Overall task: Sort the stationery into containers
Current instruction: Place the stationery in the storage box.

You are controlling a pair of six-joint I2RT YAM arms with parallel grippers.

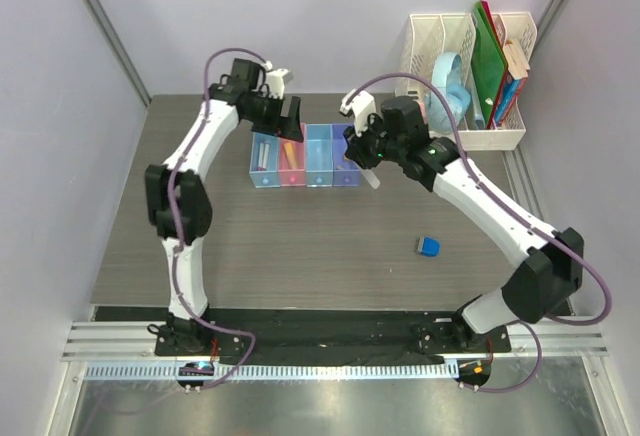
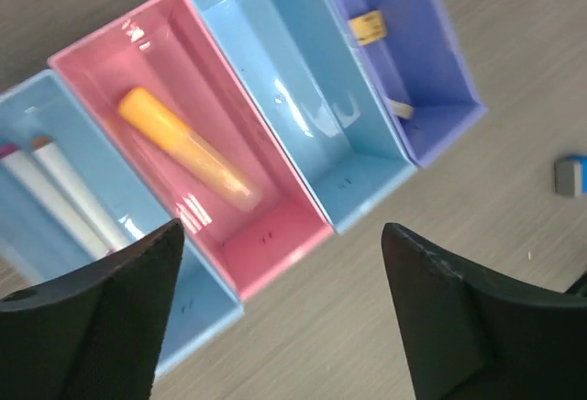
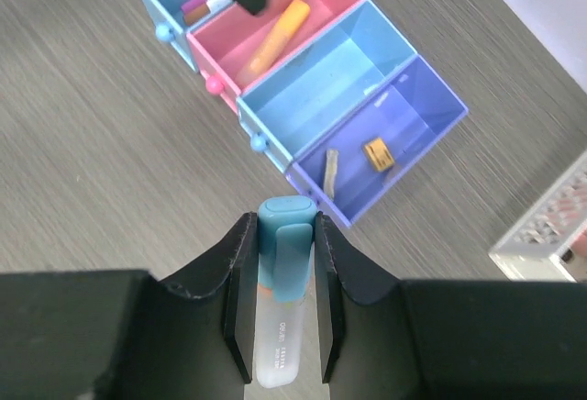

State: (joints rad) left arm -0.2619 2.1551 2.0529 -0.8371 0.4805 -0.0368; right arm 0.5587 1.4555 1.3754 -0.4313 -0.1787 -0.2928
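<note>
My right gripper moves across the purple and empty blue bins next, then down over the pink bin (image 1: 292,160) (image 3: 276,29), since the yellow marker leaves room beside it.
Four joined bins (image 1: 305,161) stand in a row at mid-table. In the pink bin (image 2: 275,244) lies the yellow marker (image 2: 183,148), and my left gripper (image 2: 282,230) hangs open and empty above that bin. White pens (image 2: 55,180) lie in the left blue bin. The purple bin (image 3: 417,106) holds a tiny orange block (image 3: 376,152) and a beige block (image 3: 330,169). My right gripper (image 3: 284,221) is shut on the pale blue stick (image 3: 280,345), over the table beside the purple bin. A blue wedge (image 1: 428,246) lies on the table, right of centre.
A tall white mesh file rack (image 1: 470,66) with green folders and books stands at the back right, behind my right arm. Its corner (image 3: 550,235) shows beyond the purple bin. Grey walls close in both sides.
</note>
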